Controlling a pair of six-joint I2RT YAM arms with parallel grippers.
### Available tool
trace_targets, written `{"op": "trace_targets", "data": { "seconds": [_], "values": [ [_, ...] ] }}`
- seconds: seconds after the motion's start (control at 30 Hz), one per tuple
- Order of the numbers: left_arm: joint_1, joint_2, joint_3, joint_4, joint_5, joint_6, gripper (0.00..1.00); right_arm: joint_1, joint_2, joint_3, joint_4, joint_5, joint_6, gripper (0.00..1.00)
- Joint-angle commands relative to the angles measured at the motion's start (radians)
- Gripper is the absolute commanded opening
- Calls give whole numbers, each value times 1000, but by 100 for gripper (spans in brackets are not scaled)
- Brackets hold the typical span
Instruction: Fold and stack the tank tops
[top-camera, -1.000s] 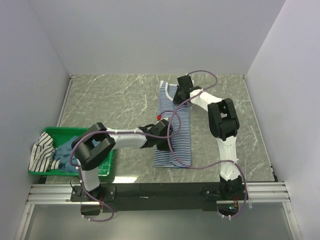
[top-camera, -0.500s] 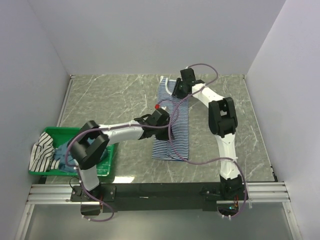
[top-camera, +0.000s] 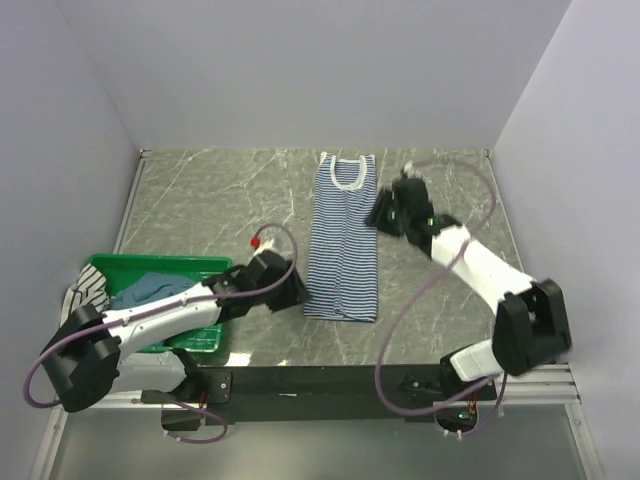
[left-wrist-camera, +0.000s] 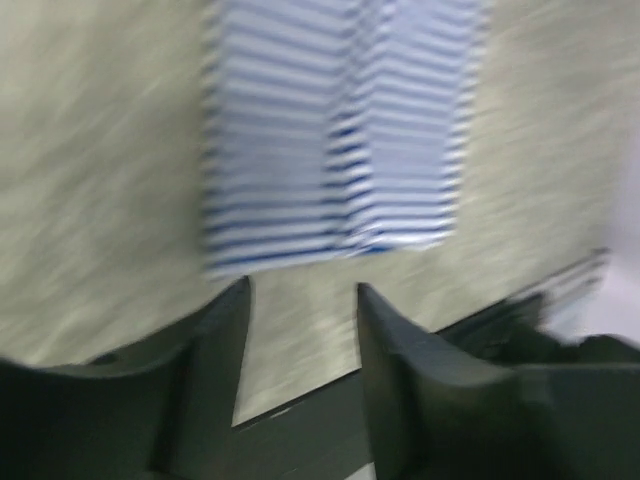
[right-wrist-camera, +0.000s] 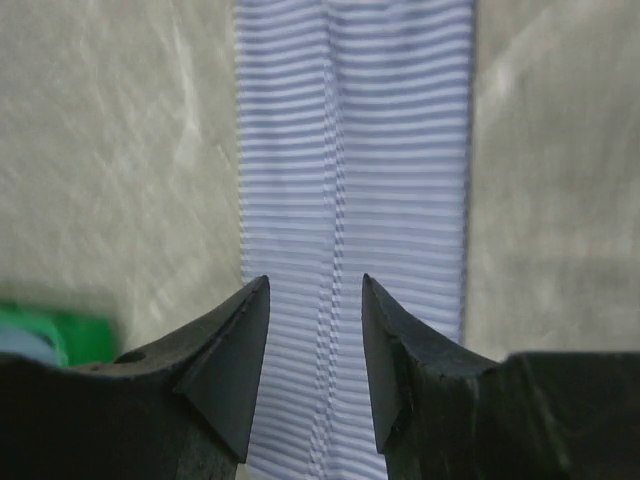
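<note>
I should next move my right gripper back along the tank top and down onto its hem corner farther from the basket.
The fine navy-and-white striped tank top (top-camera: 342, 240) lies flat on the table, folded lengthwise into a narrow strip with its white neck trim at the far end. My left gripper (top-camera: 296, 290) is open and empty beside the strip's near left corner; its wrist view shows the hem (left-wrist-camera: 330, 150) ahead of the jaws (left-wrist-camera: 300, 290). Off the strip's right edge hovers my right gripper (top-camera: 380, 212), open and empty, with the stripes (right-wrist-camera: 350, 150) beyond its fingertips (right-wrist-camera: 313, 285). The teal-blue tank top (top-camera: 150, 288) and the black-and-white striped one (top-camera: 85, 282) lie crumpled in the basket.
A green plastic basket (top-camera: 150, 263) sits at the near left of the marble table, under my left arm; one green corner (right-wrist-camera: 50, 325) shows in the right wrist view. White walls close off the left, back and right. Purple cables loop from both arms.
Both grippers opened and let go of the striped top. The left arm pulled back toward the near left, the right arm swung out to the right. The top now lies as a smooth strip.
</note>
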Motion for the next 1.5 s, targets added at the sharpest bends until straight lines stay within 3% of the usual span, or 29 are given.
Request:
{"op": "trace_targets", "data": {
  "seconds": [0.0,0.17,0.37,0.5,0.7,1.03,1.47],
  "values": [
    [-14,-66,-134,43,0,-86,54,56,-120,-296,-6,48,81,49],
    [-31,-109,-251,179,14,-88,62,90,-329,-596,62,28,144,50],
    [-45,-18,-271,220,-6,-118,61,114,-408,-748,128,-27,205,51],
    [-45,26,-282,286,-22,-135,61,121,-441,-786,151,-29,236,52],
    [-43,114,-237,253,-68,-144,60,148,-478,-838,136,-15,285,51],
    [-47,210,-219,197,-80,-170,49,173,-550,-901,53,-14,328,47],
    [-85,246,-188,162,-106,-152,35,265,-472,-895,48,-4,379,41]
  ]
}}
